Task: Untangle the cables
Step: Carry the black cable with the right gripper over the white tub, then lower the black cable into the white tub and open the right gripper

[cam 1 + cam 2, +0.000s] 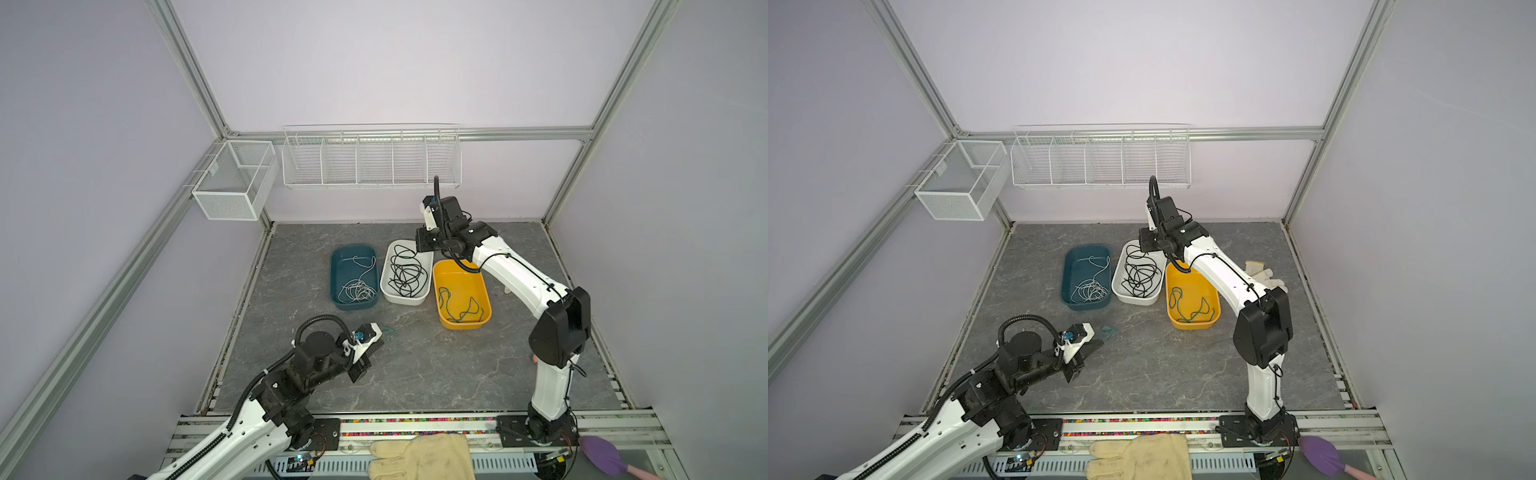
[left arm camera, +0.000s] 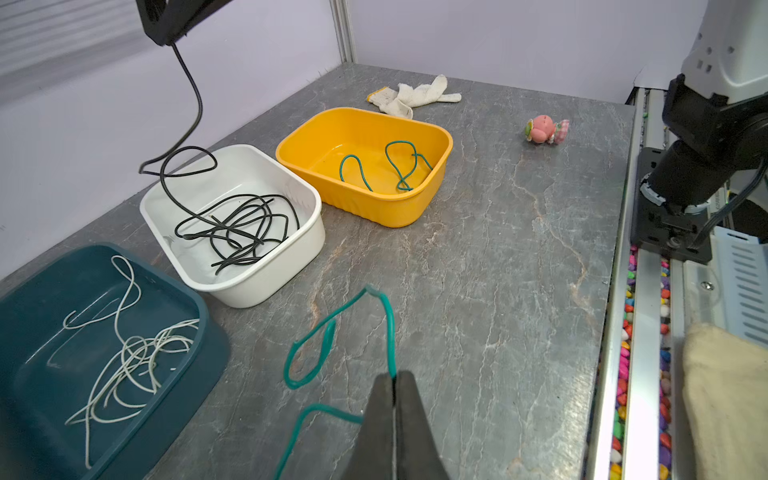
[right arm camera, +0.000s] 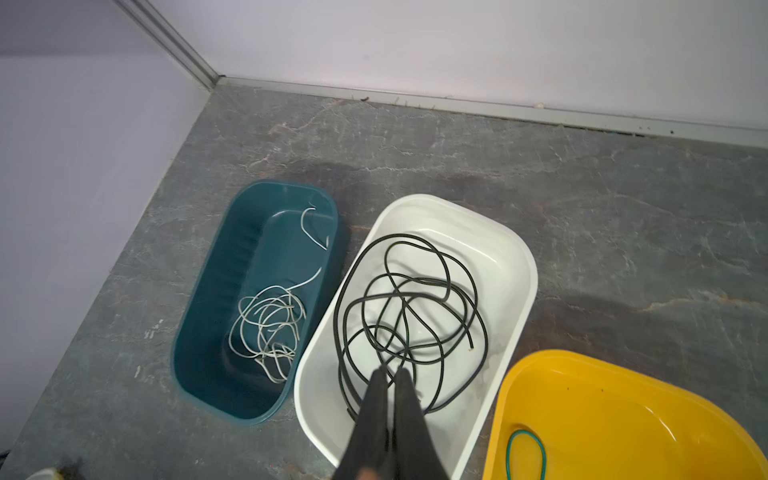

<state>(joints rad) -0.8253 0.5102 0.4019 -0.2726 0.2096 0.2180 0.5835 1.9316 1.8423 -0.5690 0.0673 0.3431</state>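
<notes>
The white bin's pile of matching black cables lies below my right gripper, so I need to lower the gripper almost straight down to the pile next and let go of the piece of cable (image 2: 195, 108).
Thin cables lie sorted in three bins. White cables (image 1: 357, 289) are in the teal bin (image 1: 353, 248), black cables (image 1: 407, 274) in the white bin (image 1: 405, 300), and a teal-green cable (image 1: 461, 309) in the yellow bin (image 1: 465, 326). Another teal-green cable (image 2: 328, 332) loops in the air in front of the bins. My left gripper (image 2: 394, 376) is shut on it, low over the table (image 1: 380, 338). My right gripper (image 3: 390, 371) hovers over the white bin's far end (image 1: 419, 247), shut on a black cable strand (image 2: 195, 108) that hangs down into the pile.
A white work glove (image 2: 415, 97) and a pink toy (image 2: 544, 129) lie to the right of the yellow bin. A yellow glove (image 1: 419, 457) and a purple object (image 1: 602, 455) rest on the front rail. Wire baskets (image 1: 370, 160) (image 1: 232, 183) hang on the back walls.
</notes>
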